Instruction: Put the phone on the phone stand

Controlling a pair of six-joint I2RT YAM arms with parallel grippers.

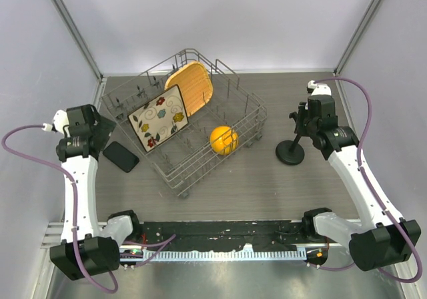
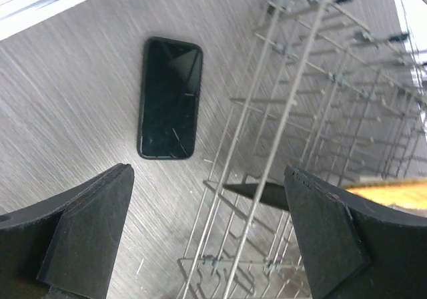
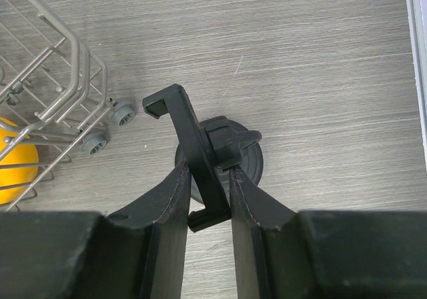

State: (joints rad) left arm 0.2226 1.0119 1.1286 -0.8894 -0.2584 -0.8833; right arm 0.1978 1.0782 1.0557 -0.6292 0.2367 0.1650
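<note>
My right gripper will pull the stand's holder head [image 1: 300,117] [image 3: 195,153] slightly back and let go of it. The holder head is between my fingers, and the stand's base is standing on the table.
The phone [image 1: 121,156], a flat black slab, lies on the table left of the wire rack; it also shows in the left wrist view [image 2: 169,98], lying flat ahead of the fingers. My left gripper [image 1: 100,127] is open and empty, above the table just behind and left of the phone; in the left wrist view it [image 2: 208,229] hangs over the rack's edge. The phone stand [image 1: 291,149] stands right of the rack on its round base. My right gripper [image 1: 303,120] is shut on the stand's holder head [image 3: 195,153], its fingers [image 3: 172,205] pinching it from both sides.
A wire dish rack [image 1: 250,119] fills the table's middle, holding a floral square plate [image 1: 159,118], a wooden plate [image 1: 191,85] and an orange [image 1: 223,139]. The rack's wire wall [image 2: 293,99] stands close on the left gripper's right. The rack's feet [image 3: 107,127] lie left of the stand.
</note>
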